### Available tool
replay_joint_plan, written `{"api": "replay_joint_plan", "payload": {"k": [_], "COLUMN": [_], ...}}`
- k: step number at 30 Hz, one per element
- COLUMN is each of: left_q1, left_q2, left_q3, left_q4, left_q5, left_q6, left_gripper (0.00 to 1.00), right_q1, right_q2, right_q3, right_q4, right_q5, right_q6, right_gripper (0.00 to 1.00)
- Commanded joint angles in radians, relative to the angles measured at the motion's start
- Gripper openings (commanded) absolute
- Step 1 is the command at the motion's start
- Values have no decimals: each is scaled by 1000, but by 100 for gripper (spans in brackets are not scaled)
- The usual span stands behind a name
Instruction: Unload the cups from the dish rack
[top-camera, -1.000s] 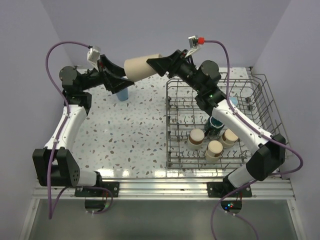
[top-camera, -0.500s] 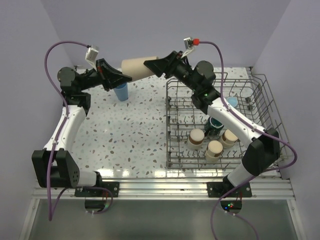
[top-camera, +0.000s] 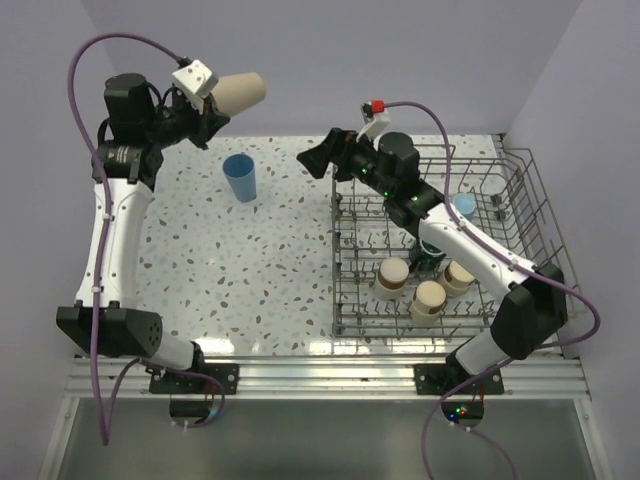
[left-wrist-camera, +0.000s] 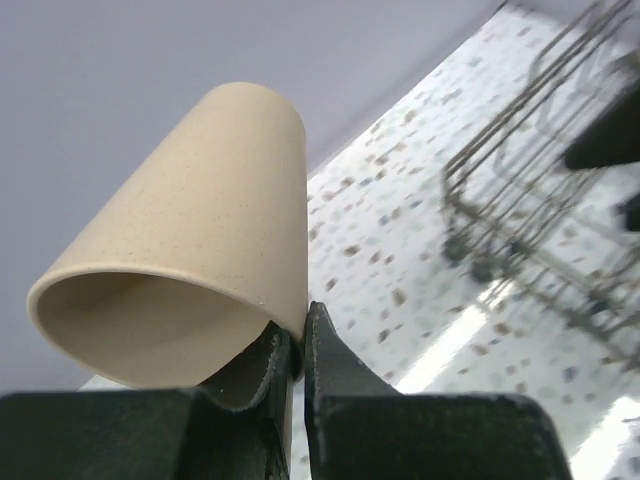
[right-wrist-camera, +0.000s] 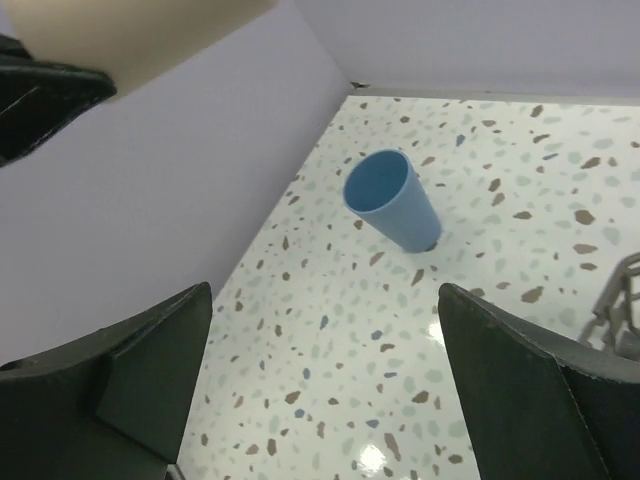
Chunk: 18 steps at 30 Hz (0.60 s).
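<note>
My left gripper will tip downward next and lower the beige tumbler (top-camera: 236, 92) bottom first into the light blue tumbler's opening (top-camera: 238, 165), because the light blue tumbler stands upright with its top open.
The tall beige tumbler (top-camera: 236, 92) hangs tilted in the air at the far left, mouth towards the wrist camera. My left gripper (top-camera: 206, 106) is shut on the wall at its rim (left-wrist-camera: 200, 220), one finger inside and one outside (left-wrist-camera: 297, 325). My right gripper (top-camera: 318, 160) stands wide open and holds nothing (right-wrist-camera: 325, 290), just left of the dish rack (top-camera: 520, 215). A light blue tumbler (top-camera: 240, 178) stands upright on the table (right-wrist-camera: 392, 200). In the rack are three short beige-and-brown cups (top-camera: 392, 278), a dark teal mug (top-camera: 430, 250) and a light blue mug (top-camera: 463, 205).
The grey wire dish rack fills the right half of the speckled table (top-camera: 250, 270), and its corner shows blurred in the left wrist view (left-wrist-camera: 540, 150). Lilac walls close in the back and both sides. The right arm reaches across over the rack.
The beige tumbler passed from the right gripper to the left. The left gripper shut on its rim and swung it up and left. The right gripper opened and drew back lower.
</note>
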<state>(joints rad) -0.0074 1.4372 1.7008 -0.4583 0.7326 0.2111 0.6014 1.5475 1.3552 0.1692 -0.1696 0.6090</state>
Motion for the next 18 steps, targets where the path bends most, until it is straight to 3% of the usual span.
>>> {"api": "replay_joint_plan", "payload": {"k": [1,4,9,18], "left_q1": [-15,-45,-115,-157], "left_q2": [115,205,298,443], "left_q3": [162,241,260,413], "left_q4": [-386,-494,-539,-638], "left_q5": [-319,-452,-639,-730], "left_q6": [389,493,612,666], "left_gripper": [0,0,0,0], "right_q1": [1,0,0,-2], "right_q2": [-95,-112,-132,-162], "right_q3": [-14,-31,-54,-85], "right_q4": [-65,-99,-148,-217], "right_q5": [73,85,108,156], "right_q6": [-103,-143,-196,-285], "right_gripper": [98,98,98,98]}}
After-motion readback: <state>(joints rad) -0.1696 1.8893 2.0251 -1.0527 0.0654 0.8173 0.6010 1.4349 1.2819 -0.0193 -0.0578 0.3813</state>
